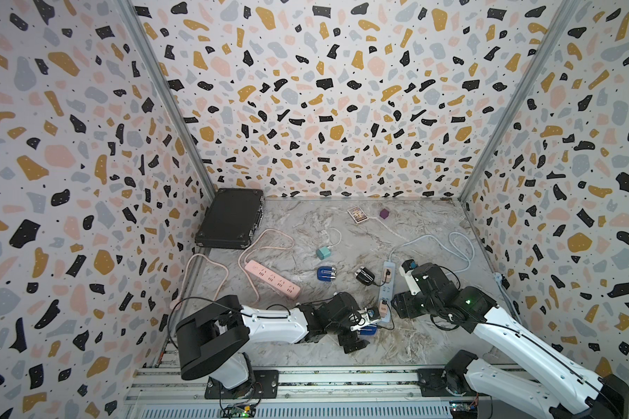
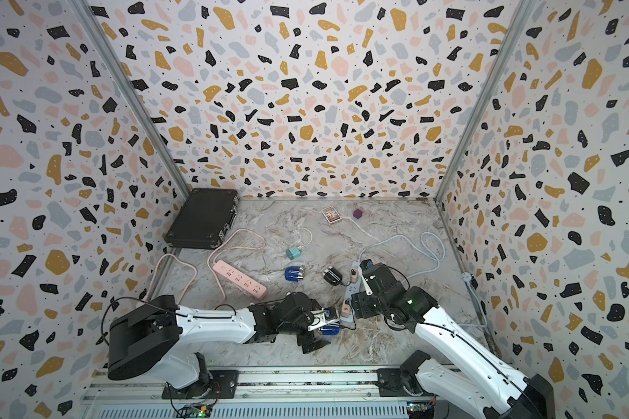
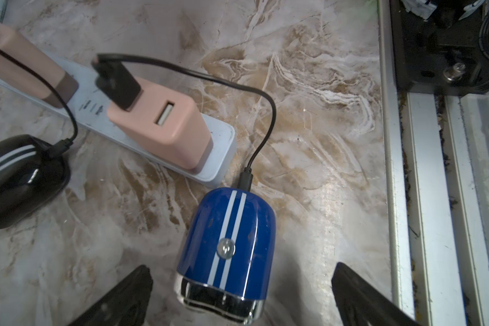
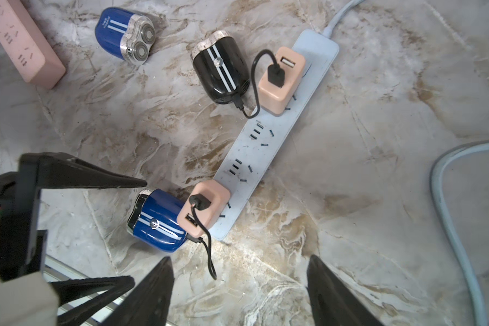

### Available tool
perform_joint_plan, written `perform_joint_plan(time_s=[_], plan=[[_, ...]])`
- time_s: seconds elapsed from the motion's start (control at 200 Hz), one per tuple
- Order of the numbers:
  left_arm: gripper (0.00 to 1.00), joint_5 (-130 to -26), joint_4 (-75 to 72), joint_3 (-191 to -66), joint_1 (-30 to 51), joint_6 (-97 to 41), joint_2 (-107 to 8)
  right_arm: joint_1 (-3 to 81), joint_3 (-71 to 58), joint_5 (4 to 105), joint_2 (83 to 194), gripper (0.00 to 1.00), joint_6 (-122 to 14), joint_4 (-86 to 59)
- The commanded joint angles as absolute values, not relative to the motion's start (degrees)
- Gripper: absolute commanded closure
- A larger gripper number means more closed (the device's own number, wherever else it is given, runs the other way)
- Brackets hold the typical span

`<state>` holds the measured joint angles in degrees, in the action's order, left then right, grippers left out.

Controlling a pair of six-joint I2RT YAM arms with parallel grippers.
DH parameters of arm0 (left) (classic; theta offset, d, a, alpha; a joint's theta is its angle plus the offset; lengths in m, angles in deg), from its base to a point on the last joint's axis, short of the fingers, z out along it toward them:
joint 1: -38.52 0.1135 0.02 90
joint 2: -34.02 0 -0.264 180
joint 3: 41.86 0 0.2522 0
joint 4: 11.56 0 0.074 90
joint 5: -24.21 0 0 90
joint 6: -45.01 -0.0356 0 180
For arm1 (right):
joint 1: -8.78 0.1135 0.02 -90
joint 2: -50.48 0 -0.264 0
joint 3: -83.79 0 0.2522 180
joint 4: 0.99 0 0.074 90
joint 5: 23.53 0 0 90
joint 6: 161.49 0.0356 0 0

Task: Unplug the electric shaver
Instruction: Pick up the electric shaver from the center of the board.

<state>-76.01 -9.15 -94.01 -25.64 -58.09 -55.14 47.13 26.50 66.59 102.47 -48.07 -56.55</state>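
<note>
Next, my left gripper should lower toward the power strip's near end and close its fingers around the shaver's striped body [image 1: 368, 330] [image 3: 228, 236], since that body lies below and beyond the fingers.
A blue electric shaver [image 3: 229, 248] with white stripes lies at the near end of a light blue power strip [image 4: 266, 146]. Its black cable [image 3: 268, 113] loops up into a pink USB adapter [image 3: 164, 132] plugged into the strip. My left gripper [image 3: 242, 282] is open, low over the table, one finger on either side of the shaver's chrome head without touching it. In both top views the shaver [image 1: 369, 329] [image 2: 329, 330] peeks out under that gripper. My right gripper [image 4: 240, 261] hovers open and empty just beyond the strip's end, close to the cable loop.
A black shaver [image 4: 220, 76] is plugged into a second pink adapter [image 4: 280, 76] farther up the strip. A loose blue shaver [image 1: 325, 273], a pink power strip [image 1: 272, 279], a teal charger [image 1: 322, 252] and a black case [image 1: 231, 217] lie farther left and back.
</note>
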Motion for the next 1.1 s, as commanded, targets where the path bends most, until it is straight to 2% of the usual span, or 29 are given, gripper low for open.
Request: perform_joint_plan(time_s=[0.0, 0.355, 0.761, 1.096], plan=[[0.00, -77.01, -13.50, -95.50, -25.83, -59.14, -55.91, 46.84, 26.79, 64.92, 101.23, 0.24, -47.37, -55.33], [0.00, -78.83, -13.42, -97.96, -25.82, -58.52, -60.68, 46.22, 28.37, 64.84, 97.76, 0.24, -46.65, -55.77], [0.11, -77.35, -15.42, -97.08, -25.56, -59.00, -62.42, 45.25, 27.84, 63.92, 96.89, 0.24, -46.93, -56.43], [0.12, -80.08, -14.94, -97.80, -24.24, -58.33, -64.59, 44.82, 27.81, 63.13, 96.97, 0.24, -47.00, -56.33]])
